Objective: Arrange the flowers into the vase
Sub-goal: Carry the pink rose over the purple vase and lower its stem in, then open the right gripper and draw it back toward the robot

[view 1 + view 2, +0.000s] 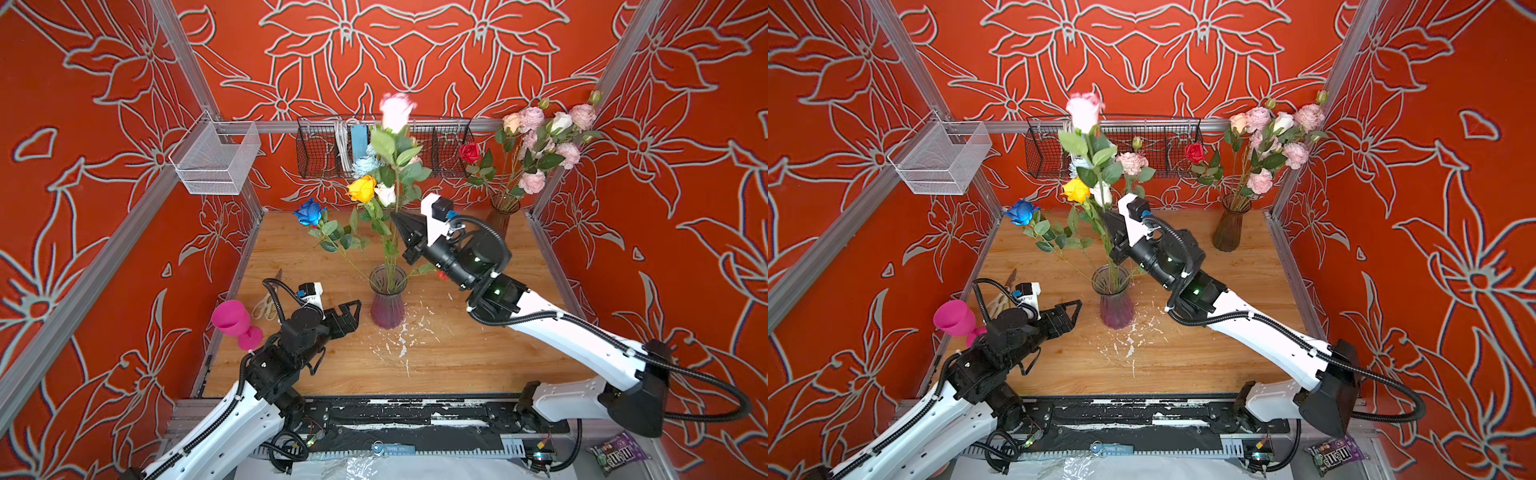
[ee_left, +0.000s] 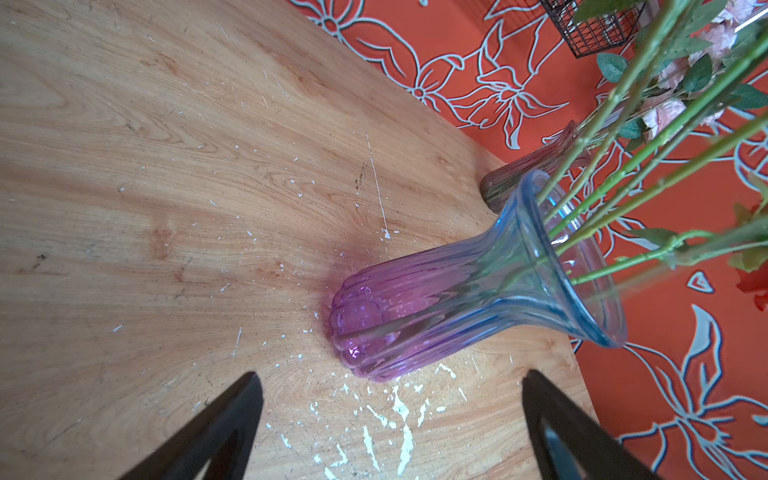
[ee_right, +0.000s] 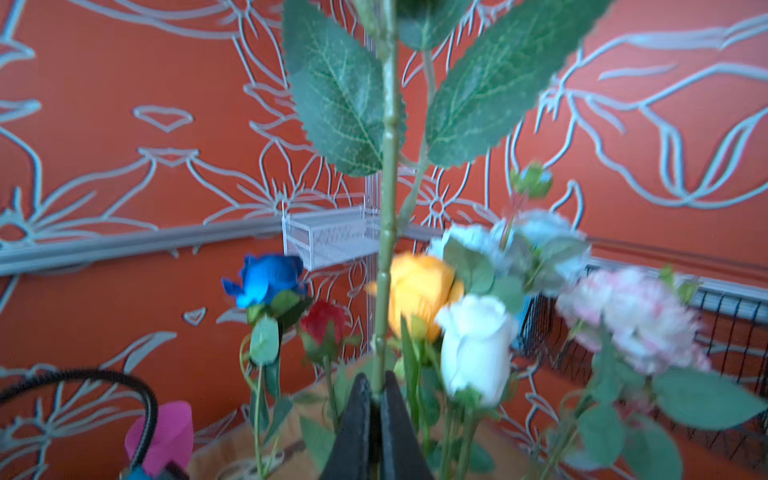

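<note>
The opening of the ribbed vase (image 1: 387,305) is below my right gripper. My right gripper will next lower the green stem of the pink rose down toward that opening and let go of it.
A ribbed purple-to-blue glass vase (image 1: 387,305) (image 1: 1116,299) (image 2: 457,299) stands mid-table. It holds several flowers, among them a blue rose (image 1: 309,212), an orange-yellow rose (image 1: 363,188) and a white rose (image 1: 385,194). My right gripper (image 1: 399,218) (image 3: 377,380) is shut on the green stem (image 3: 390,208) of a tall pale pink rose (image 1: 397,109). This stem stands upright above the vase and runs down toward its mouth. My left gripper (image 1: 351,309) (image 2: 390,374) is open and empty, low over the table just left of the vase.
A brown vase (image 1: 504,212) at the back right holds pink peonies (image 1: 540,137) and a red rose (image 1: 469,153). A pink goblet (image 1: 232,322) and scissors (image 1: 268,305) lie at the left edge. A white mesh basket (image 1: 216,160) and a black wire basket (image 1: 332,149) hang on the walls.
</note>
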Robot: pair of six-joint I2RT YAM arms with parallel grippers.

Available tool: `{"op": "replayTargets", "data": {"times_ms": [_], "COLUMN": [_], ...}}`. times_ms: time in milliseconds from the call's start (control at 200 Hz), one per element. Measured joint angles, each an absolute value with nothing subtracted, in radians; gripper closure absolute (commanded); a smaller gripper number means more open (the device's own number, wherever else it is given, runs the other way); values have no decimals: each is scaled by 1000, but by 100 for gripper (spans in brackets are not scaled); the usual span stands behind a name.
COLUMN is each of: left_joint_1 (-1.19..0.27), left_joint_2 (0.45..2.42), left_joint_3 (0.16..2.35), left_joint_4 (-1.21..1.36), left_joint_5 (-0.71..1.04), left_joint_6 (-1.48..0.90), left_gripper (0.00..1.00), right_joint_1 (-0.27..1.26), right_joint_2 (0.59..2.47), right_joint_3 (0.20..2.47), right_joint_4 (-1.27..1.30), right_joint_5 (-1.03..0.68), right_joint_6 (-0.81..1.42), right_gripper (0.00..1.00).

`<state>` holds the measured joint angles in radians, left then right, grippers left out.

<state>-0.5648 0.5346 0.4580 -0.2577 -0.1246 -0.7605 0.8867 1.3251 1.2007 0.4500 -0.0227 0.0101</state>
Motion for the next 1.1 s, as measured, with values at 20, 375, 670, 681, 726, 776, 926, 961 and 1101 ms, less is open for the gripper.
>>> {"op": "replayTargets", "data": {"times_ms": [20,375,670,681,726,776,926,961,1101], "left_joint_1": [-564,-562,-562,-562,-562,-562,-562,-561,-539], "left_joint_2": [535,532,554,555,561,567,590,599,685], "left_joint_3": [458,458,458,458,458,458,458,458,458], "left_joint_4": [-258,-257,-253,-253,-252,-252,-243,-243,-235], "left_joint_5": [-124,-111,-108,-108,-107,-107,-118,-124,-139], "left_joint_6": [-760,-761,-762,-762,-763,-764,-775,-783,-813], "left_gripper": [3,3,3,3,3,3,8,11,24], "right_joint_1": [889,953,1001,1001,1001,1002,1004,1005,1005], "right_joint_2": [1328,1326,1165,1160,1142,1128,1059,1025,851], "right_joint_3": [1181,1034,1012,1013,1019,1026,1009,989,900], "right_joint_4": [450,421,272,271,263,245,154,128,-47], "right_joint_5": [-23,67,228,229,242,255,289,305,424], "right_joint_6": [9,26,0,0,0,0,32,51,171], "right_gripper": [100,60,57,57,58,59,64,66,68]}}
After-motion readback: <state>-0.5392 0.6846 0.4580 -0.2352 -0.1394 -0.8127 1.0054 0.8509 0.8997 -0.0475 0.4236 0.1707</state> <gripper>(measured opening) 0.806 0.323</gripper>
